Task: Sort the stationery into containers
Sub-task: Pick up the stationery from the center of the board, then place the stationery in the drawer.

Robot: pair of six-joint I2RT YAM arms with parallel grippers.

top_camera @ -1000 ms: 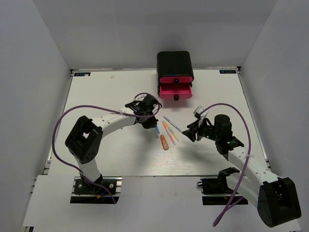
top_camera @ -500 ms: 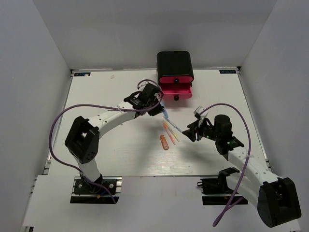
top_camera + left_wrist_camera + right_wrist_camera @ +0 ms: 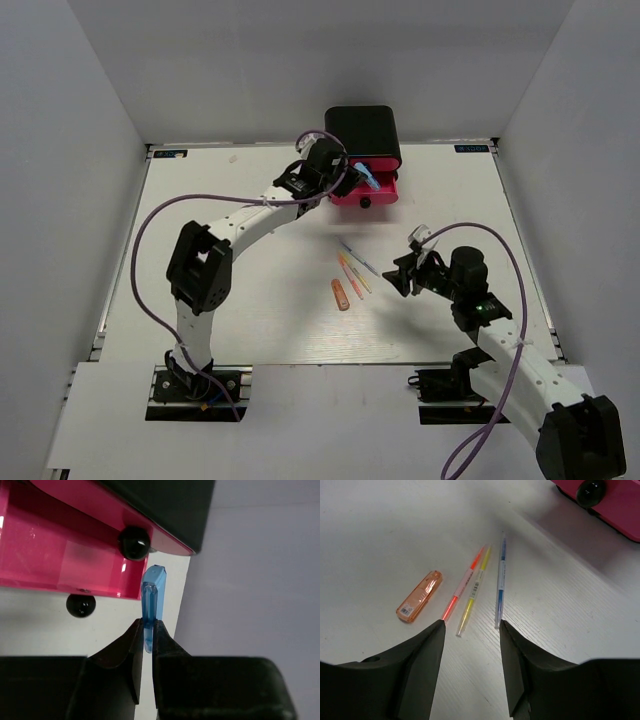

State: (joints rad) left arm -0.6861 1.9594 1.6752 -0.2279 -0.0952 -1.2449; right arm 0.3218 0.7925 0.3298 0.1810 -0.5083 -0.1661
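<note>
Next I will bring my left gripper down toward the pink drawer's bottom below it and release the blue marker there, since the pulled-out drawer stands open.
My left gripper (image 3: 363,178) (image 3: 147,625) is shut on a stubby blue marker (image 3: 370,179) (image 3: 152,592), held up at the corner of a pulled-out pink drawer (image 3: 380,192) (image 3: 65,555) of the black cabinet (image 3: 362,132). Two black knobs (image 3: 134,542) show beside it. On the table lie an orange marker (image 3: 341,292) (image 3: 420,596), a pink pen (image 3: 462,587), a yellow pen (image 3: 472,592) and a grey-blue pen (image 3: 358,257) (image 3: 501,580). My right gripper (image 3: 404,272) (image 3: 470,627) hovers open just right of them, holding nothing.
The cabinet stands against the back wall (image 3: 300,70) at the table's far edge. White walls close in both sides. A purple cable (image 3: 150,225) loops off each arm. The pens lie in a tight group mid-table between the arms.
My left gripper carried the blue marker from mid-table, beside the pens, up to the pink drawers. The right arm shifted only slightly and stayed open.
</note>
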